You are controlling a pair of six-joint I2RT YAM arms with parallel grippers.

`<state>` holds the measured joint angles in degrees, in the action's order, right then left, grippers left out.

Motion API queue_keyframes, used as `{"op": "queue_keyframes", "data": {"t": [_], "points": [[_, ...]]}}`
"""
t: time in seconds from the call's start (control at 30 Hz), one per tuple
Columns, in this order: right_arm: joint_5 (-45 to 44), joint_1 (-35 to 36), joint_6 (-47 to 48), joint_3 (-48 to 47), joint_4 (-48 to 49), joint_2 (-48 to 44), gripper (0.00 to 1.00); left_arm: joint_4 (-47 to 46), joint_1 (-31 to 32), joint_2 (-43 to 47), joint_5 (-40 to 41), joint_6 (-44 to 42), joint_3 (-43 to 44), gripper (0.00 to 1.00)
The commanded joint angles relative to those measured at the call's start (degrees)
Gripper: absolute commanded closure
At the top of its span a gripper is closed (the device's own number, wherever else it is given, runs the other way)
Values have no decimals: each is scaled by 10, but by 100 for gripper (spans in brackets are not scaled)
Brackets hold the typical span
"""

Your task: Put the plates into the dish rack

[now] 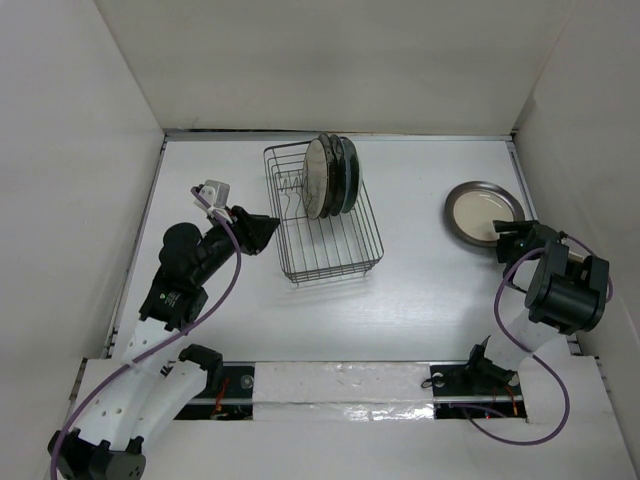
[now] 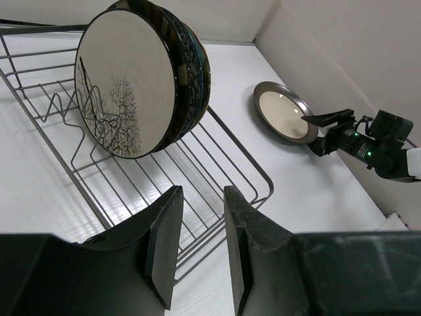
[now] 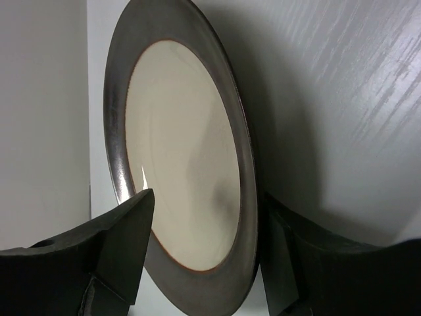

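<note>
The gripper's fingers already stand on both sides of the beige plate's near rim (image 1: pixel 490 242) (image 3: pixel 243 263), so the right gripper stays there and closes on that rim next.
The dish rack (image 1: pixel 325 250) stands mid-table with several plates (image 1: pixel 330 175) on edge at its far end; the front one (image 2: pixel 122 85) is cream with a dark branch pattern. Left of the rack's near half, my left gripper (image 1: pixel 272 228) is open with nothing between its fingers (image 2: pixel 200 194). A grey-brown rimmed beige plate (image 1: pixel 485 212) lies flat near the right wall. My right gripper (image 1: pixel 505 235) is open at that plate's near edge. In the right wrist view its jaws (image 3: pixel 207 197) straddle the rim (image 3: pixel 247 197), one finger over the plate's face and one outside the edge.
White walls close in the table on the left, back and right; the right wall (image 1: pixel 590 150) runs close beside the flat plate. The rack's near half (image 2: pixel 217 158) holds only bare wires and tines. The arm bases sit along the near edge (image 1: pixel 340 385).
</note>
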<state>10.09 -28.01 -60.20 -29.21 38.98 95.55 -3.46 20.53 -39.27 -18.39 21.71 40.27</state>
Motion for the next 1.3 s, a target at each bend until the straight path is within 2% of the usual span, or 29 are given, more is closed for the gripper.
{"op": "queue_keyframes", "data": {"t": [0.0,0.1,0.13,0.27,0.3,0.33,0.4,0.43,0.47,0.6,0.67,0.77,1.03,1.2,1.27], "points": [[32,0,-19,-22,29,20,35,-16,2,2,8,-10,27,72],[33,0,-20,-37,18,31,39,-15,2,-1,11,-11,29,72],[31,5,-18,-41,16,32,44,-15,2,-2,13,-11,29,72],[26,11,1,-62,-20,34,55,-12,2,0,18,-13,30,72],[27,11,11,-67,-25,34,63,-12,2,2,19,-14,30,72],[29,11,15,-71,-27,35,80,-11,2,2,20,-14,30,72],[36,11,21,-66,-14,35,87,-10,2,6,23,-15,30,72],[39,11,25,-66,-12,35,97,-9,2,7,25,-16,30,72],[41,11,27,-66,-12,35,100,-9,2,9,27,-16,30,72],[49,17,26,-53,13,30,100,-9,2,9,29,-17,29,72],[58,23,17,-32,72,13,100,-10,2,8,29,-17,29,72],[66,57,14,-34,84,-23,100,-11,2,7,28,-17,28,72],[-2,131,69,-106,-26,-215,100,-8,2,9,40,-19,28,72],[-59,188,128,-170,-111,-285,100,-8,2,11,43,-20,28,71],[-80,233,155,-229,-160,-297,100,-8,2,9,42,-20,29,72]]}}
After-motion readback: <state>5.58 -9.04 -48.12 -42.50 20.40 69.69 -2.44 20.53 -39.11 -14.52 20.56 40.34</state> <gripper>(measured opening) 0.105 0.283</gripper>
